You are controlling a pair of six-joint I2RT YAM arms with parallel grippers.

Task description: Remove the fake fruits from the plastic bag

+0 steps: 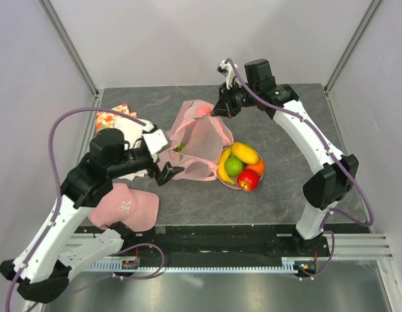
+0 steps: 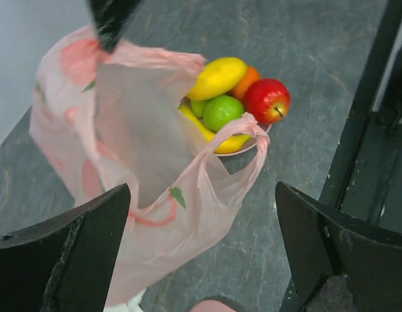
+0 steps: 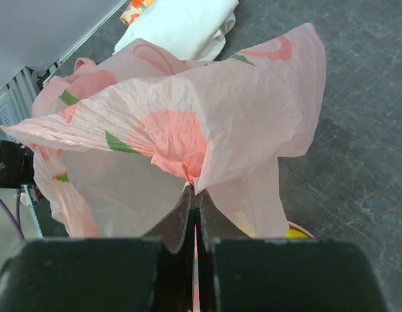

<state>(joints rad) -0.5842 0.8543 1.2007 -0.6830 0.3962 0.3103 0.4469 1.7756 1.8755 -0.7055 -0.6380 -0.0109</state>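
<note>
I will move my left gripper to the right in the top view next, onto the bag's near edge by the plate, because that edge hangs unheld.
The pale-pink plastic bag (image 1: 196,140) is lifted at the table's middle. My right gripper (image 3: 193,195) is shut on a bunched fold at the bag's (image 3: 188,123) top, also seen from above as the right gripper (image 1: 217,107). My left gripper (image 2: 201,253) is open just left of the bag (image 2: 142,149), with its fingers (image 2: 64,260) on either side of the bag's lower corner and not touching it. The fake fruits lie piled on a plate beside the bag: mango (image 2: 217,77), orange (image 2: 246,79), red apple (image 2: 267,99), green apple (image 2: 222,112) and banana (image 2: 224,142). What the bag holds is hidden.
The pink plate (image 1: 230,186) with the fruit pile (image 1: 240,166) sits right of the bag. A pink cap with a logo (image 1: 126,205) lies at the front left. A white cloth (image 3: 181,26) and a fruit-printed cloth (image 1: 113,117) lie at the back left.
</note>
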